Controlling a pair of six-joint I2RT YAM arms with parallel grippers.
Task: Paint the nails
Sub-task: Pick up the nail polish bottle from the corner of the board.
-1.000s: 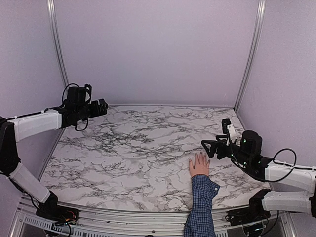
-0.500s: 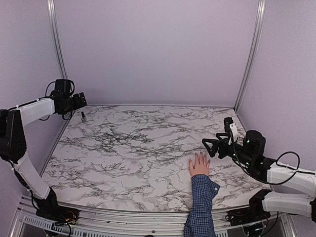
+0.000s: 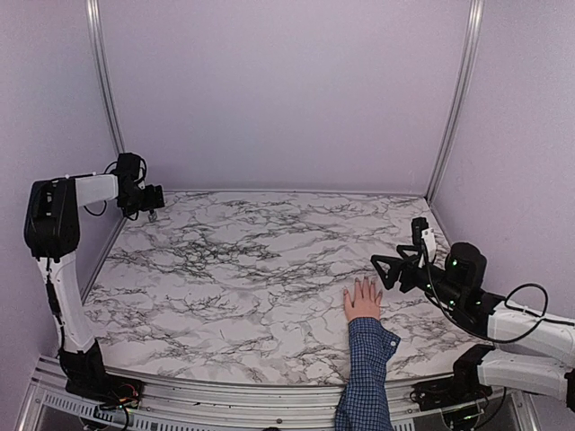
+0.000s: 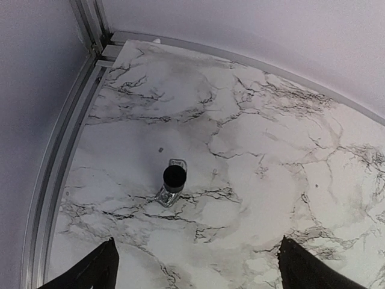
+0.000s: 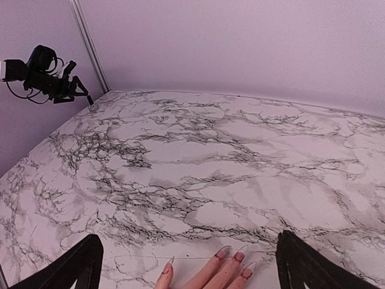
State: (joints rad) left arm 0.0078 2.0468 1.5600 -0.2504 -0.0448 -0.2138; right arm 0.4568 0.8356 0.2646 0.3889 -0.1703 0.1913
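I will next lower the open fingers of my left gripper to either side of the dark-capped glass bottle and close them. The bottle stands upright below my gripper.
A pale hand in a blue checked sleeve lies flat on the marble table, fingers spread. Its nails are long and pointed, with reddish colour near their bases; the right wrist view cuts off all but the fingertips. My right gripper hovers open just right of and beyond the fingers, which lie between its two black fingertips. A small dark-capped glass bottle stands upright in the far left corner. My left gripper hangs open above it, with the bottle ahead of the gap between its fingertips.
Aluminium rails and lilac walls close off the table at the left and back, close to the bottle. A white tag sits on top of the right gripper. The left arm shows far off in the right wrist view.
My left arm has swung back into the far left corner and come down over the bottle. The right gripper has drifted slightly right and lower. The hand has stayed still.
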